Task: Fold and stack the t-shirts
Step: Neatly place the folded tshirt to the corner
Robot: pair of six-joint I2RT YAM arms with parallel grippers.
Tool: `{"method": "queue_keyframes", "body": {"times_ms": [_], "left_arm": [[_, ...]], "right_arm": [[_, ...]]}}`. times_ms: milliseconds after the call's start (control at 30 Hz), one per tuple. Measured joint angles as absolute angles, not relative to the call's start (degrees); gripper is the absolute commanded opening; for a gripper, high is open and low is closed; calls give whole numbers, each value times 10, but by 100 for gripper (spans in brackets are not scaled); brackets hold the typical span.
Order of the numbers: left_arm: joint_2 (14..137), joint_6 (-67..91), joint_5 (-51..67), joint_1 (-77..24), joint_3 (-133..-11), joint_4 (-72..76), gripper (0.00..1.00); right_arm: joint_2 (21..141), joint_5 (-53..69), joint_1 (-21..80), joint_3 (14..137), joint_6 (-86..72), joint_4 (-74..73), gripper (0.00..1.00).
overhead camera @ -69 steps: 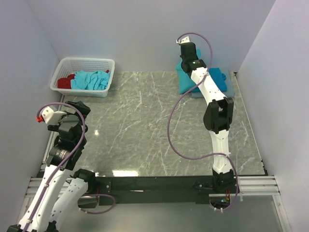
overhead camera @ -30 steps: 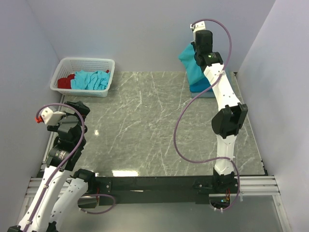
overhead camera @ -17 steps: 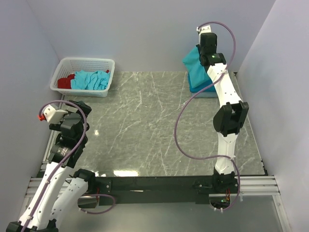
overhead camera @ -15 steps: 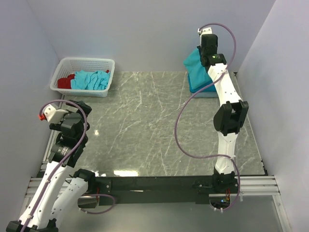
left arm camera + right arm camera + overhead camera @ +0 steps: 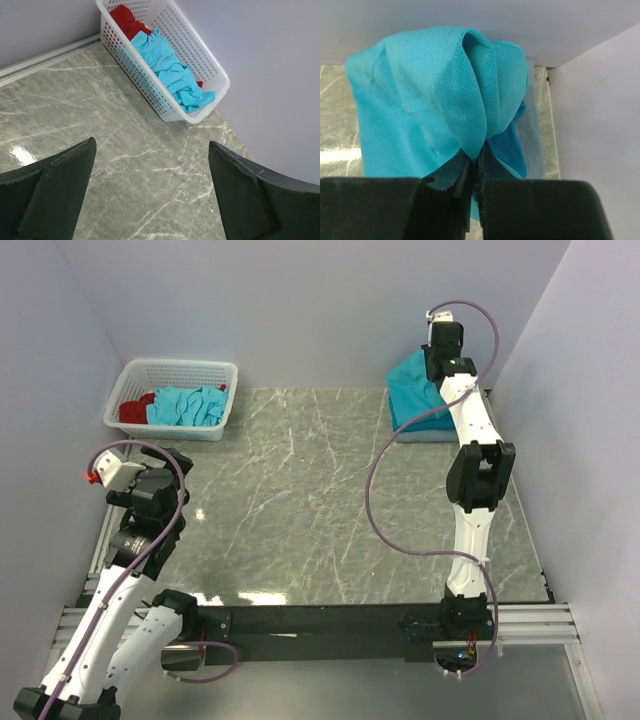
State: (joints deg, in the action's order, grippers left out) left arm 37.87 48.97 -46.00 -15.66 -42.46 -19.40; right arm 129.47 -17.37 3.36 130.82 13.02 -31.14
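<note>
I should lower my right gripper toward the side, bringing the turquoise t-shirt's fold over the darker blue t-shirt and pad [image 5: 440, 422] [image 5: 519, 143], since they are uncovered toward that side.
My right gripper [image 5: 479, 155] is shut on a bunched fold of a turquoise t-shirt [image 5: 435, 95], which drapes away from the jaws. In the top view that t-shirt [image 5: 408, 390] hangs at the table's far right corner, below the right gripper [image 5: 440, 352]. A darker blue t-shirt [image 5: 509, 150] lies under it on a pale grey pad [image 5: 535, 130]. More turquoise t-shirts [image 5: 188, 405] lie crumpled in the white basket [image 5: 225, 370]; they also show in the left wrist view [image 5: 167, 70]. My left gripper [image 5: 151, 145] stands open above bare table, near the left edge [image 5: 165, 462].
The white lattice basket [image 5: 207, 65] at the far left also holds a red garment [image 5: 125, 20]. Walls close in the table on the left, back and right. The marble table top [image 5: 300, 500] lies between the arms.
The right arm has swung right, carrying the turquoise t-shirt over the corner pile. The left arm has shifted slightly, its gripper still open.
</note>
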Motion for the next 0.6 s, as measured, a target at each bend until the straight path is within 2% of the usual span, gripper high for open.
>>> {"method": "queue_keyframes", "body": {"times_ms": [233, 300, 367, 400, 433, 467, 500, 600], "left_arm": [[391, 490, -460, -157, -428, -193, 99], [392, 490, -460, -157, -429, -192, 100], [393, 490, -460, -157, -430, -192, 99], [394, 490, -460, -157, -430, -191, 99], [395, 490, -460, -157, -432, -190, 99], [397, 490, -460, -157, -432, -189, 99], [398, 490, -460, -157, -433, -189, 100], [404, 490, -460, -157, -435, -185, 99]], "right_arm": [[1330, -147, 10, 1308, 113, -300, 0], [1336, -144, 7, 1308, 106, -300, 4], [1342, -142, -1, 1308, 98, -299, 15], [1344, -143, -4, 1308, 94, -298, 37], [1346, -144, -7, 1308, 87, -297, 47], [1348, -148, -10, 1308, 84, -295, 63], [1350, -152, -11, 1308, 85, -294, 70], [1352, -168, -15, 1308, 83, -292, 77]]}}
